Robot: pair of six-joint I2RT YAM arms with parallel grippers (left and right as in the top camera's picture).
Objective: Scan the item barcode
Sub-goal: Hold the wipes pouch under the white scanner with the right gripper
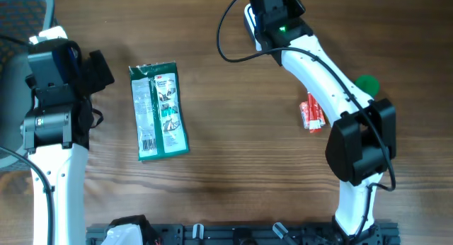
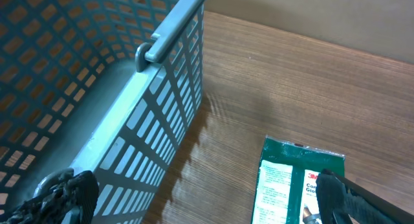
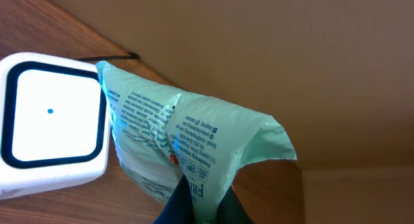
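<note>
The robot's right gripper needs to sweep the pouch over the scanner [image 1: 248, 20], draw it back, lower it and release it, as the bare wood [image 1: 273, 117] beside the red packet is back and below that gripper.
My right gripper [image 3: 206, 197] is shut on a pale green printed pouch [image 3: 194, 133], the item, pinching its lower edge. The pouch hangs right beside a white square scanner [image 3: 52, 120] with a dark-framed window, and its left edge overlaps the scanner's corner. From overhead the right arm reaches to the table's far edge, where a sliver of the scanner [image 1: 248, 20] shows beside the wrist; the pouch is hidden there. At the left, my left gripper [image 2: 204, 201] stands wide open over bare wood with nothing between its fingers [image 2: 72, 193].
A dark green 3M package [image 1: 159, 110] lies flat left of centre, its top edge near my left fingertip [image 2: 336, 195]. A blue mesh basket [image 2: 97, 88] stands at the far left. A red packet [image 1: 311, 114] and a green object [image 1: 367, 83] lie by the right arm.
</note>
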